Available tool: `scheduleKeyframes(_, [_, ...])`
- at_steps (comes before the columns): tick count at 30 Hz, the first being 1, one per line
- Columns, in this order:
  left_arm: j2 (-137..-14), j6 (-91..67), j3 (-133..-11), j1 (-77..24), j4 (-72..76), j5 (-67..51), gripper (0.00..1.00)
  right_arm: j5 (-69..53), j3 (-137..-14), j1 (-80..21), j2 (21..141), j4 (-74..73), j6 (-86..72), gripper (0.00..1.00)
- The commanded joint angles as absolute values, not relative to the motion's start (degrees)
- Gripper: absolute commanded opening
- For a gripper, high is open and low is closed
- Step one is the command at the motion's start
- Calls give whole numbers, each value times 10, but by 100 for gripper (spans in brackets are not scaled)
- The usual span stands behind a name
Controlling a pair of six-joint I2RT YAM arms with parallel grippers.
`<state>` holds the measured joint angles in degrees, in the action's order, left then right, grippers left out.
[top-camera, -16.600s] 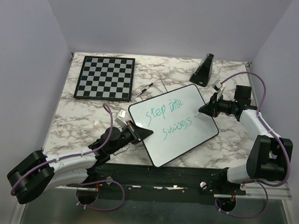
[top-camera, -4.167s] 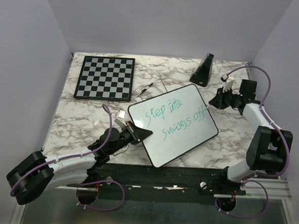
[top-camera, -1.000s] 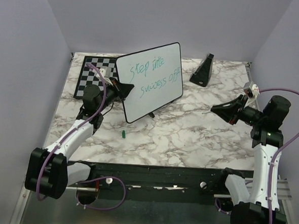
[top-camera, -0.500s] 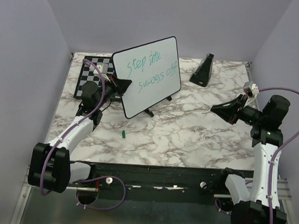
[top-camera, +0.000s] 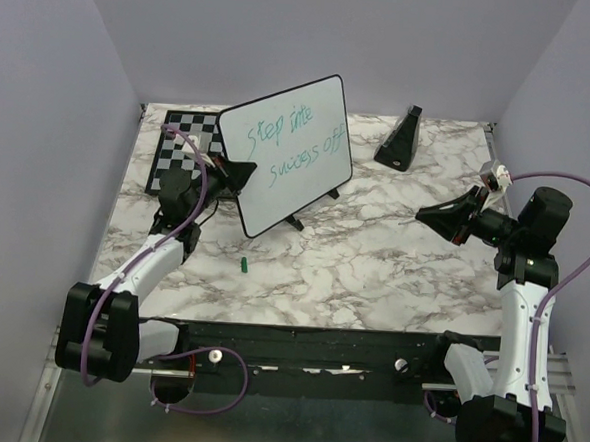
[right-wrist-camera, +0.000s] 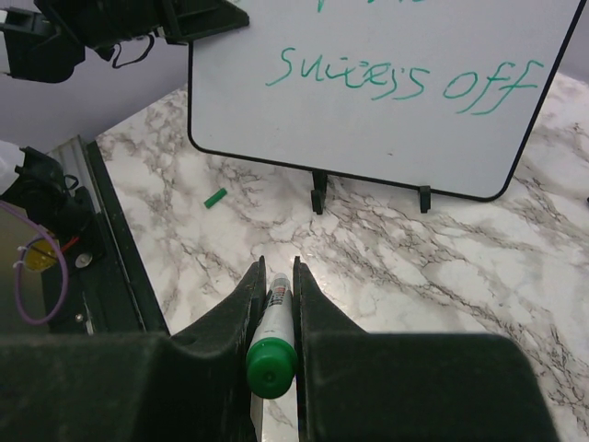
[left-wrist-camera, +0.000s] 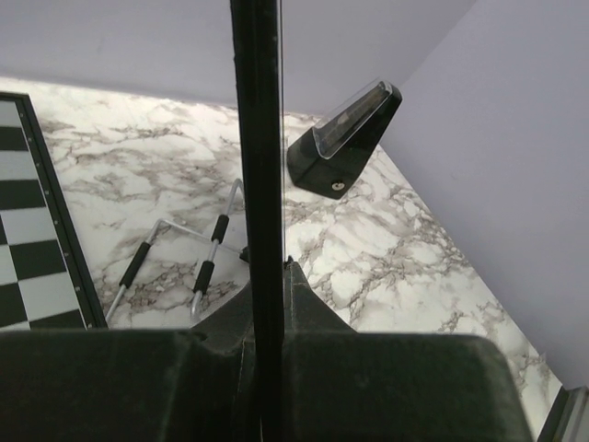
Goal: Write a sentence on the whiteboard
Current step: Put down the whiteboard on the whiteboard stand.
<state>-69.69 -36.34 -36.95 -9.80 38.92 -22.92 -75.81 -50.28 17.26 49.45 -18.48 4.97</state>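
The sentence [top-camera: 292, 146] stands written, so my left gripper draws back toward the green cap next, swings the board's rim along, then opens.
The whiteboard [top-camera: 296, 196] stands upright at the back left of the table, writing side toward the arms. On it is the sentence [top-camera: 292, 146] in teal, "Step into success off". My left gripper [top-camera: 240, 173] is shut on the board's left rim. In the left wrist view that rim [left-wrist-camera: 258, 138] runs edge-on between the jaws. The board [right-wrist-camera: 386, 120] fills the top of the right wrist view, its feet at the tabletop. My right gripper [top-camera: 428, 215] hovers at the right, shut on a green-ended marker [right-wrist-camera: 273, 341].
A checkered chessboard [top-camera: 174, 154] lies behind the left gripper. A black wedge-shaped object [top-camera: 400, 137] stands at the back right. A small green cap [top-camera: 243, 266] lies on the marble in front of the board. A bent metal rod with black grips [left-wrist-camera: 175, 258] lies behind the board.
The left arm has carried the upright whiteboard a little to the left and back. The right arm and its marker have stayed still.
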Motion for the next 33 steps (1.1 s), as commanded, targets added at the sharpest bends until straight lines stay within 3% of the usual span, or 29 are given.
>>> scheduleKeyframes(1, [-652, -367, -337, -95, 535, -220, 0, -778, -497, 175, 496, -176, 47, 1])
scheduleKeyframes(10, [-644, -327, -229, -93, 654, -209, 0, -780, -496, 175, 495, -176, 47, 1])
scheduleKeyframes(33, [-857, -367, -126, -76, 966, -222, 0, -786, -496, 175, 495, -176, 47, 1])
